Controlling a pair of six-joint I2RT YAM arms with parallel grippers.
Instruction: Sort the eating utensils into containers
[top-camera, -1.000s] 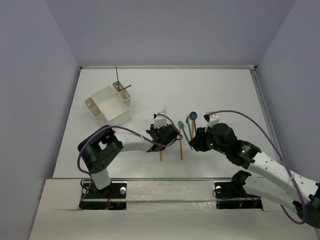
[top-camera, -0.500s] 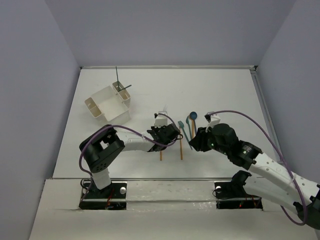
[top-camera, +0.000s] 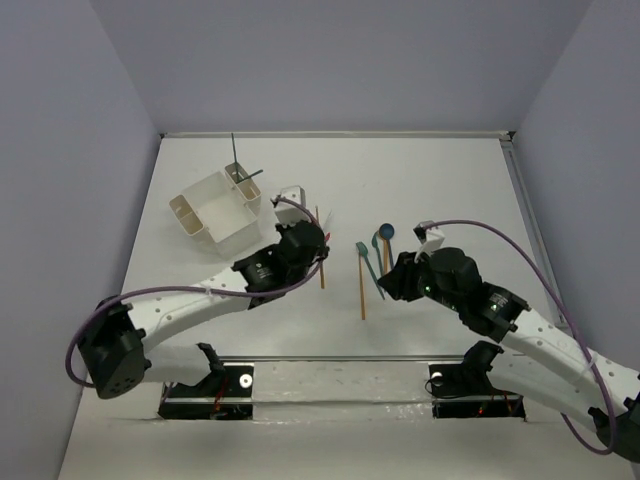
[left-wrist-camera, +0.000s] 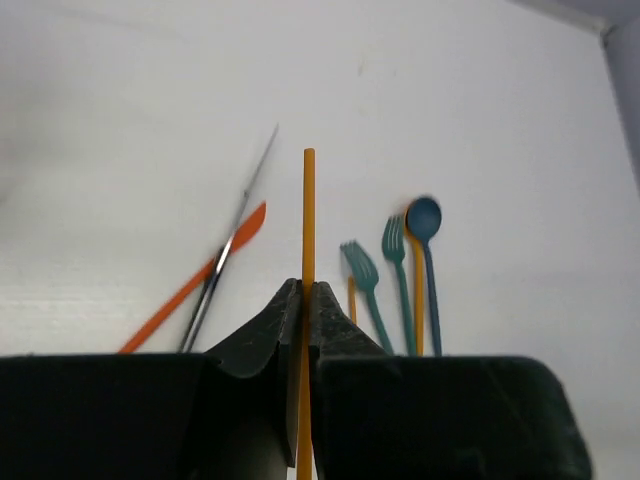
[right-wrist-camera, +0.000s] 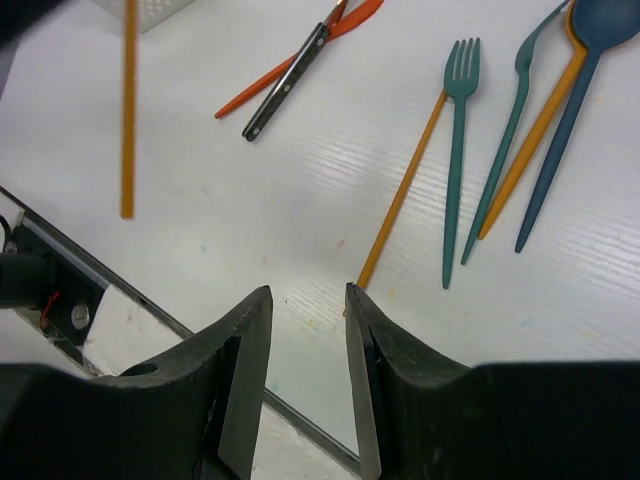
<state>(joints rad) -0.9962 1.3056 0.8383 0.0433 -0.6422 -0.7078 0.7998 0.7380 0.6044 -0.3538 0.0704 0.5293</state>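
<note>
My left gripper must first swing up and outward, tilting the orange stick upright, to get over the white container's small end section (top-camera: 241, 179), where dark sticks already stand.
My left gripper (top-camera: 317, 248) is shut on an orange stick (top-camera: 320, 250) and holds it above the table, right of the white container (top-camera: 235, 232). In the left wrist view the stick (left-wrist-camera: 307, 220) runs straight out between my closed fingers (left-wrist-camera: 275, 320). My right gripper (top-camera: 386, 284) is open and empty, low over the table. In the right wrist view its jaws stand just short of the near end of a second orange stick (right-wrist-camera: 405, 190). Beyond that stick lie a teal fork (right-wrist-camera: 458, 130), another teal fork (right-wrist-camera: 515, 130), an orange piece (right-wrist-camera: 535, 130) and a blue-teal spoon (right-wrist-camera: 575, 80).
An orange-red knife-like piece (left-wrist-camera: 200, 285) and a dark thin piece (left-wrist-camera: 235, 230) lie crossed on the table under my left arm. Dark sticks (top-camera: 240, 165) stand in a small end compartment of the container. A raised table edge (top-camera: 300, 358) runs along the front.
My left arm has stretched out and carried the orange stick up off the table, toward the back left and closer to the container. My right gripper has barely moved.
</note>
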